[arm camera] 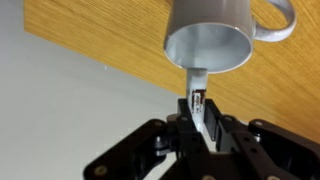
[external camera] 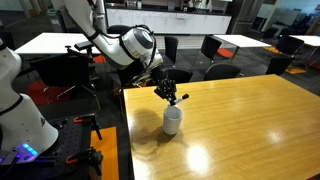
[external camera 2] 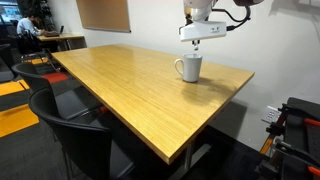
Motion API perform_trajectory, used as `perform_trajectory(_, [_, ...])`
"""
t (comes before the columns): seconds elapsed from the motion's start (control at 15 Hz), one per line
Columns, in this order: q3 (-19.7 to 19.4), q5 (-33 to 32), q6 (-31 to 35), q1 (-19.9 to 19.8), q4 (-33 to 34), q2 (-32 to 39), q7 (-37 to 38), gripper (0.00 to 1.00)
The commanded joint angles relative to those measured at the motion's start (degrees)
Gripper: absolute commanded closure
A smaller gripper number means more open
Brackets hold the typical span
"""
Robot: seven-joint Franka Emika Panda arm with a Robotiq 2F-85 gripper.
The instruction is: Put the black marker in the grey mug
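Observation:
My gripper will go down a little toward the mug's opening [external camera: 173, 111] [arm camera: 208, 48] and let go of the marker, because the marker's whitish end already points down at that opening.
The grey mug [external camera: 172, 120] stands upright on the wooden table [external camera: 250, 125] near its edge; it also shows in an exterior view [external camera 2: 189, 68] and in the wrist view [arm camera: 213, 35]. My gripper [arm camera: 196, 100] hangs right above the mug, in both exterior views [external camera: 170, 95] [external camera 2: 196, 42]. It is shut on the black marker [arm camera: 196, 92], whose whitish end points down toward the mug's open mouth. Only the marker's whitish part with a label shows between the fingers; the rest is hidden by the gripper.
Black office chairs [external camera 2: 75, 125] stand along the table's side. More tables and chairs [external camera: 225, 50] fill the room behind. The table edge [arm camera: 90, 60] runs close beside the mug, with a grey wall beyond it.

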Motion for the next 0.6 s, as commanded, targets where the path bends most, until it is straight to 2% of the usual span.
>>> perform_trajectory(0.0, [0.44, -3.83, -1.85, 0.39, 2.07, 2.72, 4.88, 0.95])
perform_trajectory(0.4, [0.63, -7.13, -2.38, 0.61, 3.64, 5.45, 7.91, 0.95])
perform_trajectory(0.47, [0.7, -7.09, -2.25, 0.64, 3.72, 5.66, 7.68, 0.92])
perform_trajectory(0.53, [0.75, -7.13, -1.96, 0.69, 3.7, 5.72, 7.66, 0.55])
